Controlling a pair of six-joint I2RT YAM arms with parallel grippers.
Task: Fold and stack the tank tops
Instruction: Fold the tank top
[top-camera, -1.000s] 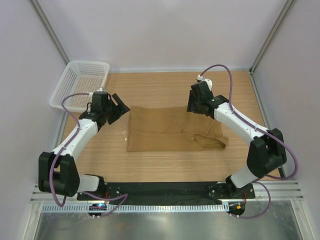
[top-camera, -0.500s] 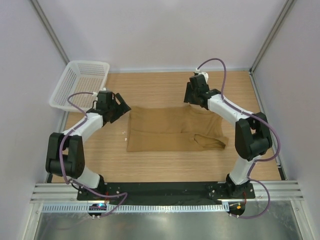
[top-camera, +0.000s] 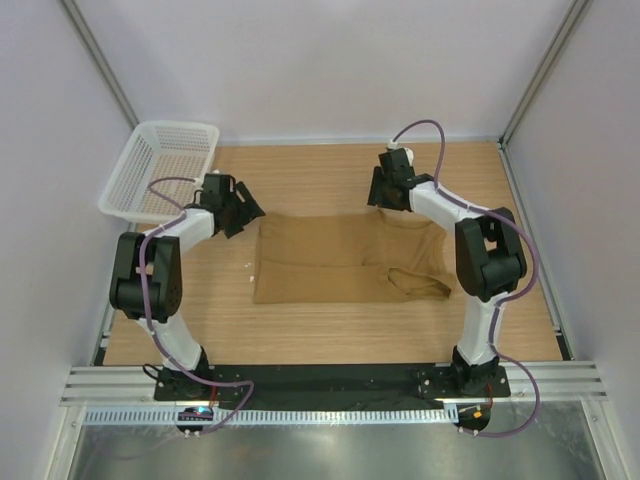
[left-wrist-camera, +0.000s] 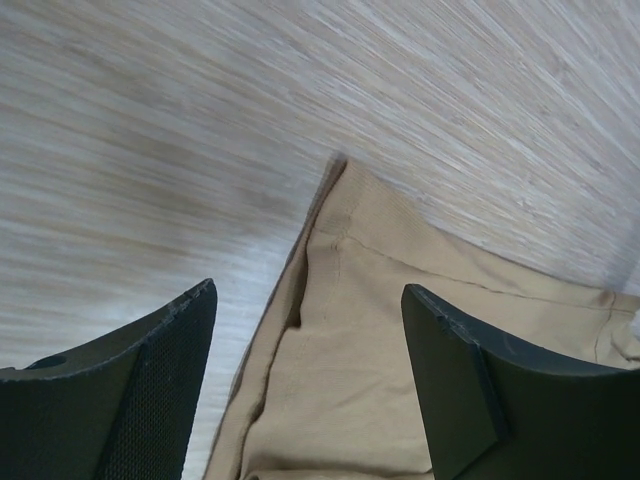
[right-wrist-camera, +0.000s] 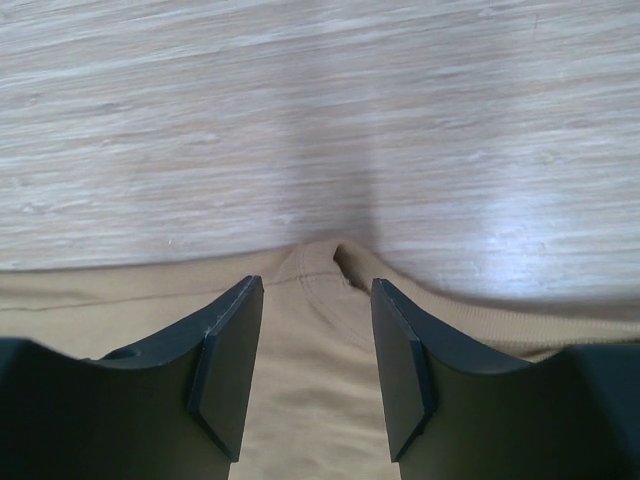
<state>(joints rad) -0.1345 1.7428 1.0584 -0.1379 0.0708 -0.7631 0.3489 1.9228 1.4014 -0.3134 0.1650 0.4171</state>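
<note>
I need to lower my right gripper onto the hemmed fold (top-camera: 380, 213) (right-wrist-camera: 328, 266) at the tank top's far edge and close it, because that raised fold is still below its open fingers.
The tan-brown tank top (top-camera: 340, 258) lies flat on the wooden table, folded into a wide rectangle, with a bunched strap end at its right (top-camera: 425, 283). My left gripper (top-camera: 247, 213) is open beside the top's far left corner. In the left wrist view that corner (left-wrist-camera: 340, 290) lies between the spread fingers (left-wrist-camera: 170, 370). My right gripper (top-camera: 383, 205) is open at the top's far right edge. In the right wrist view its fingers (right-wrist-camera: 225, 360) straddle a hemmed fold of cloth (right-wrist-camera: 320, 290) without closing on it.
A white mesh basket (top-camera: 160, 168) stands at the far left, partly over the table's edge. Grey walls with metal posts close in the table on three sides. The black base rail (top-camera: 330, 380) runs along the near edge.
Both arms have stretched out farther from their bases. The left gripper has moved down and right toward the top's far left corner. The right gripper has shifted slightly toward the far edge. The cloth has not moved.
</note>
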